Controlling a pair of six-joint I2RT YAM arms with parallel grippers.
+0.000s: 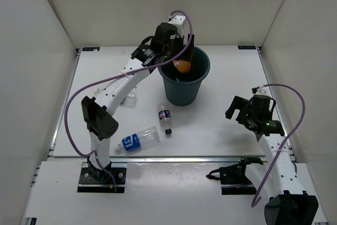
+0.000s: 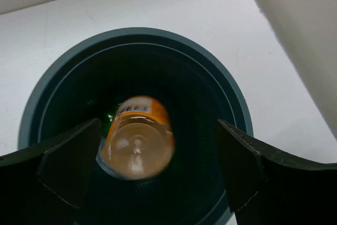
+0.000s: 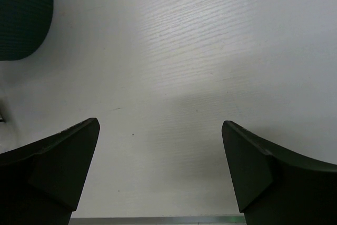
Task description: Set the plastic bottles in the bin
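The dark-labelled bottle lies to the left of my right gripper in the top view, so my right gripper will go across to it next and come down onto its capped half (image 1: pixel 167 126).
The bin (image 1: pixel 185 89) stands at the middle back of the table. My left gripper (image 1: pixel 176 58) hangs open over its mouth. In the left wrist view my left gripper (image 2: pixel 158 154) has its jaws wide apart, and the stubby orange bottle (image 2: pixel 138 138) is below them inside the bin (image 2: pixel 142 32), blurred and close to the left finger. It also shows in the top view (image 1: pixel 182 66). A bit of green (image 2: pixel 108 114) shows beside it. The dark-labelled bottle (image 1: pixel 165 118) and the blue-labelled clear bottle (image 1: pixel 138 139) lie on the table. My right gripper (image 1: pixel 238 112) is open and empty.
A clear object (image 1: pixel 131 98) lies half hidden behind the left arm. In the right wrist view my gripper (image 3: pixel 160 154) hovers over bare white table, with the bin's wall (image 3: pixel 21 14) at the top left. White walls enclose the table on three sides.
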